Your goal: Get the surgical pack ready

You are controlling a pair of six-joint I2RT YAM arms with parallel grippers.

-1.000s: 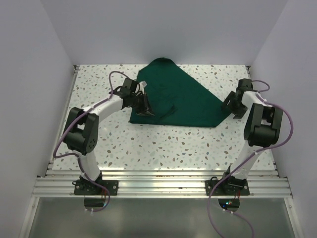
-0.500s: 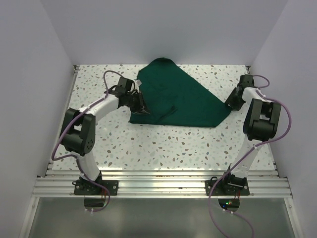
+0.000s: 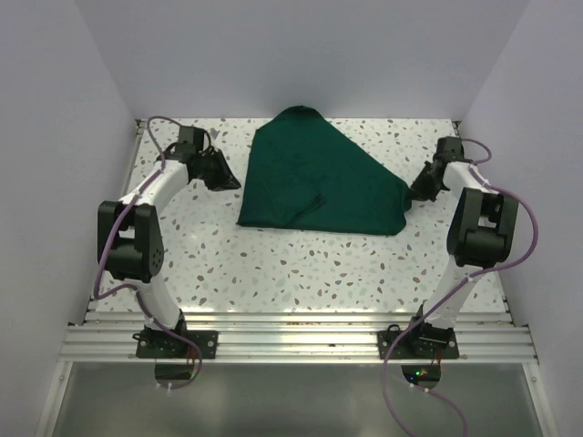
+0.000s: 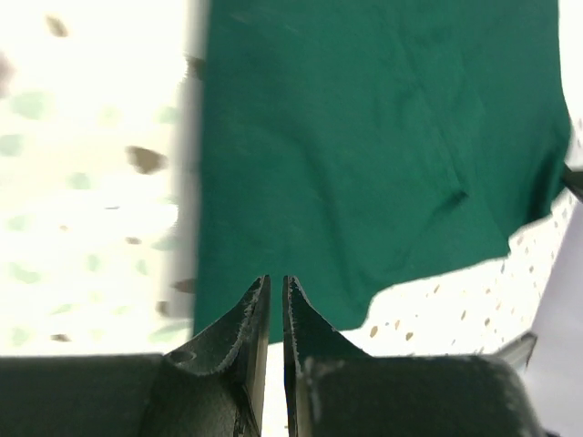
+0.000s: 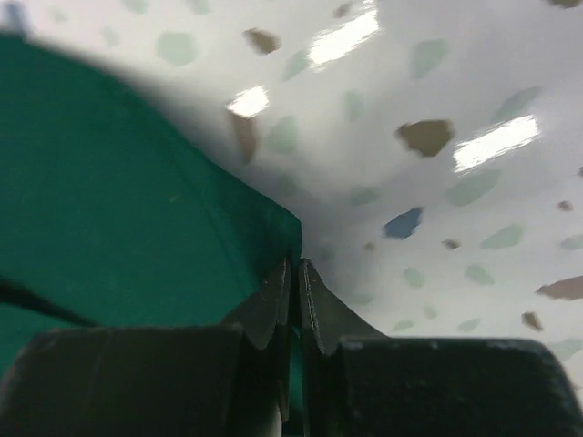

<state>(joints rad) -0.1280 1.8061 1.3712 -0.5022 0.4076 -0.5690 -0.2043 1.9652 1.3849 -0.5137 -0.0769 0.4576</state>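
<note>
The right gripper folds the cloth's outstretched corner across next and releases it at the cloth's opposite edge (image 3: 250,176), which lies to the gripper's left in the top view.
The surgical pack shows as a dark green cloth (image 3: 319,182), folded into a rough triangle at the back middle of the table. My left gripper (image 3: 230,182) sits just left of the cloth's left edge, apart from it. In the left wrist view its jaws (image 4: 275,280) are shut with only a thin slit and nothing between them, and the cloth (image 4: 364,137) lies ahead. My right gripper (image 3: 417,189) is at the cloth's right corner. In the right wrist view it (image 5: 294,262) is shut on the corner of the cloth (image 5: 109,182), with green fabric showing between the fingers.
The speckled table (image 3: 319,264) is boxed in by white walls on the left (image 3: 55,182), back and right. An aluminium rail (image 3: 301,337) with the arm bases runs along the near edge.
My left gripper has pulled back off the cloth's left edge toward the back left. My right gripper has closed on the cloth's right corner.
</note>
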